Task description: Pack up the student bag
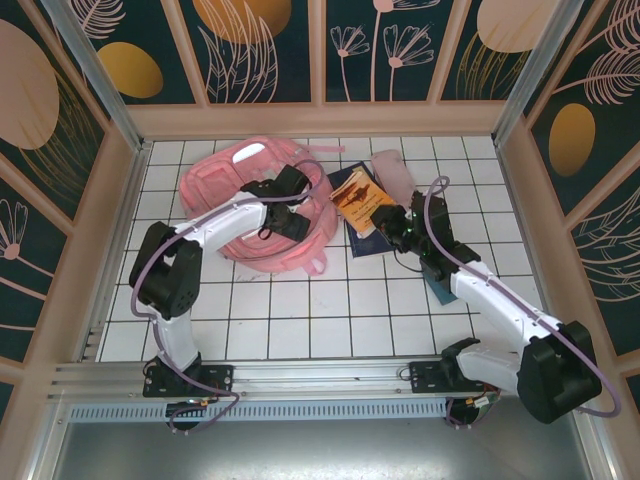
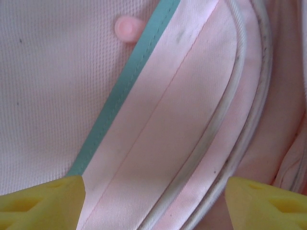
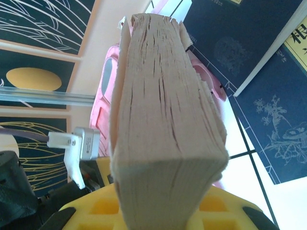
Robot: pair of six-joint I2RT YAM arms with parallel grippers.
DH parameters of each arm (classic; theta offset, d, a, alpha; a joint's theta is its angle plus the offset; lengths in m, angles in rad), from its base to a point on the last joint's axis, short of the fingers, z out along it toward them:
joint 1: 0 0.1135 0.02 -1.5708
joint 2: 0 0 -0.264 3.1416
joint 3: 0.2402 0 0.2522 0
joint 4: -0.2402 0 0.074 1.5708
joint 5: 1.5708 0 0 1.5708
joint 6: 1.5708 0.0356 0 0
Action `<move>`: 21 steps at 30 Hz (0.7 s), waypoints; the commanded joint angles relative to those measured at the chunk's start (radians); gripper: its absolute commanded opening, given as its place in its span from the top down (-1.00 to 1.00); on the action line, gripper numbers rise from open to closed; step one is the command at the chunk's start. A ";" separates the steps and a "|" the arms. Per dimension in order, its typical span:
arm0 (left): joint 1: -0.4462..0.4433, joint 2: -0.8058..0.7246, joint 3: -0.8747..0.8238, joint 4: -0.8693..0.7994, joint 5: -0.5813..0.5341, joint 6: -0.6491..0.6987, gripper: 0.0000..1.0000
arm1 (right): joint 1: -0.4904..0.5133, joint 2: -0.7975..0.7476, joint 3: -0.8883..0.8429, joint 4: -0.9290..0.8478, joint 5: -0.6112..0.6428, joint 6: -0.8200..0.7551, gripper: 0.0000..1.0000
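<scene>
My left gripper lowers its open fingers astride the inner piped edge (image 2: 166, 200) below it next and closes, as the edge's narrow piping runs between them.
The student bag (image 1: 250, 215) is a big soft pink backpack lying flat at the back left of the tiled table. My left gripper (image 1: 290, 218) hovers over its right side. In the left wrist view its yellow fingertips (image 2: 41, 203) stand wide apart and open above the bag's pink fabric (image 2: 158, 129), a teal stripe (image 2: 120, 91) and pale piping. My right gripper (image 1: 386, 218) is shut on a thick book with an orange cover (image 1: 356, 192), just right of the bag. The book's page edge (image 3: 163, 96) rises from between the yellow jaws of the right gripper (image 3: 168, 203).
A dark blue book (image 1: 368, 240) lies flat on the tiles under the held book, and dark blue covers (image 3: 249, 48) show in the right wrist view. A small pink pouch (image 1: 395, 172) lies behind them. Wooden walls enclose the table on three sides.
</scene>
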 commanded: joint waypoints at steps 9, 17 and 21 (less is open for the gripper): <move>-0.004 0.115 0.120 -0.100 -0.018 0.071 -0.25 | 0.013 -0.045 0.004 0.022 -0.021 0.039 0.65; -0.005 0.147 0.126 -0.108 -0.021 0.109 0.02 | 0.018 -0.041 0.007 0.012 -0.012 0.038 0.65; -0.006 0.156 0.117 -0.128 0.030 0.138 -0.11 | 0.018 -0.040 0.005 0.011 -0.008 0.041 0.65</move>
